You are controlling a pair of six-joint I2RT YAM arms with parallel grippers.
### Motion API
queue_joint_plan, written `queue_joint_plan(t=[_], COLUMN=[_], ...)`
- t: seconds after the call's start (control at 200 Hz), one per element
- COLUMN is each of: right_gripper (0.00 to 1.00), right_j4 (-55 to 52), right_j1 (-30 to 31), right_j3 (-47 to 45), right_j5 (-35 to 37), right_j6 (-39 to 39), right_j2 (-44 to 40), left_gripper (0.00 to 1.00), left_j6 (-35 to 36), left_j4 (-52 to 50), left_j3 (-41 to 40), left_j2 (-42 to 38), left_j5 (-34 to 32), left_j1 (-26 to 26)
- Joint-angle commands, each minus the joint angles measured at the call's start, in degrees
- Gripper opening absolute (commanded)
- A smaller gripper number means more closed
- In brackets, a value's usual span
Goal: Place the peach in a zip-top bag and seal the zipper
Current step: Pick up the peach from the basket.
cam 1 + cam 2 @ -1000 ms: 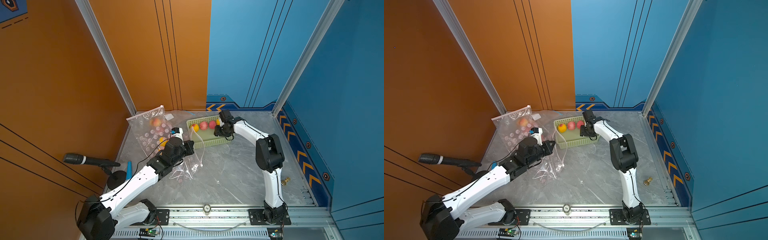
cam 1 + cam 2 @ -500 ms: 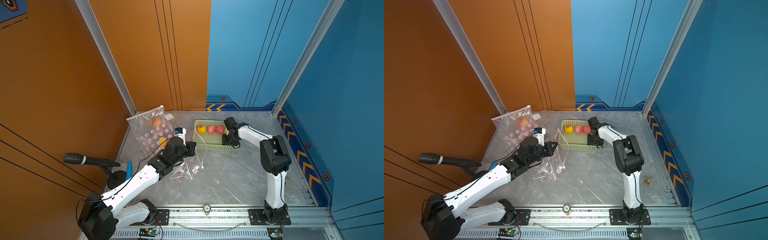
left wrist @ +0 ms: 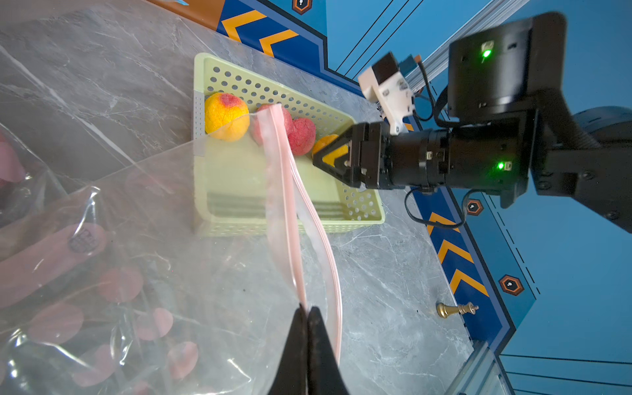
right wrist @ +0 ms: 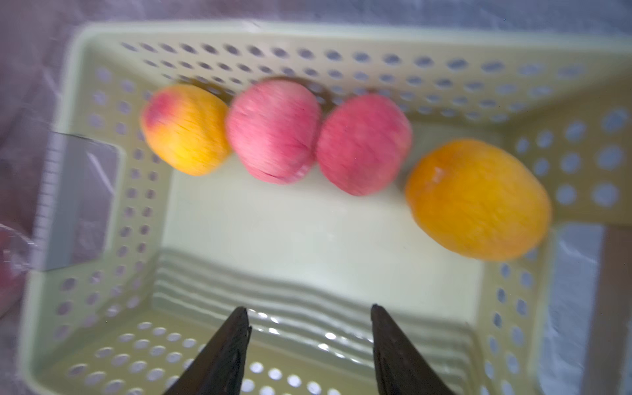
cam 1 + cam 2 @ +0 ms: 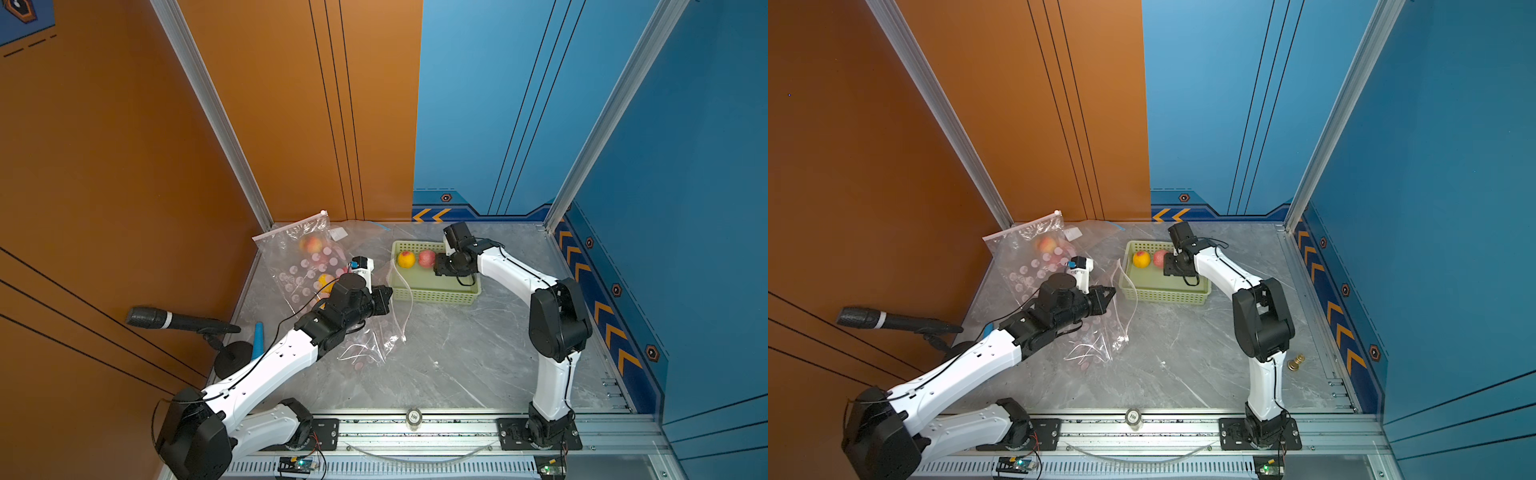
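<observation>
My right gripper moves past the pink peaches and down onto the yellow-red peach (image 5: 406, 259) (image 4: 185, 129) next, since it lies at the basket's end nearest the bag's gaping opening.
Several peaches lie along the far wall of a pale green basket (image 5: 432, 295): a yellow-red one (image 4: 184, 130), two pink ones (image 4: 273, 131) and an orange one (image 4: 478, 200). My right gripper (image 4: 309, 318) hangs open over the basket's floor, apart from the fruit, and shows in both top views (image 5: 438, 266) (image 5: 1169, 266). My left gripper (image 3: 307, 309) is shut on the pink zipper strip (image 3: 284, 191) of a clear zip-top bag (image 3: 205, 273), whose mouth gapes toward the basket. The left gripper (image 5: 388, 297) sits just left of the basket.
A second clear bag with fruit inside (image 5: 307, 249) leans in the back left corner. A microphone on a stand (image 5: 166, 320) and a blue stick (image 5: 258, 338) are at the left edge. A small brass chess piece (image 5: 1295, 362) stands at the right.
The basket has turned square and shifted a little right. My right gripper went to its right end and came back over the inside, jaws slightly wider. The left gripper keeps its hold on the bag.
</observation>
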Motion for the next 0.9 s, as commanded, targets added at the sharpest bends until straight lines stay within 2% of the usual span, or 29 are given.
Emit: queue_joint_plan(t=[0.0, 0.145, 0.456, 0.891], right_gripper=[0.59, 0.60, 0.64, 0.71], right_j4=[3.14, 4.11, 1.21, -3.40], right_j1=[2.67, 5.29, 6.39, 6.50], right_j3=[5.24, 11.85, 23.70, 32.74], right_j5=[2.51, 6.13, 7.55, 9.27], right_j6=[-0.95, -2.33, -4.26, -6.92], right_j2=[3.91, 10.41, 21.15, 29.46], left_gripper=[0.00, 0.00, 0.00, 0.00], left_j6=[1.11, 0.77, 0.02, -0.86], left_j4=[-1.01, -0.52, 0.40, 1.47], left_j3=[1.52, 1.35, 0.72, -0.16], left_j2=[-0.32, 0.22, 0.33, 0.12], left_j5=[0.92, 1.56, 2.31, 2.53], left_j1=[0.61, 0.65, 0.42, 0.07])
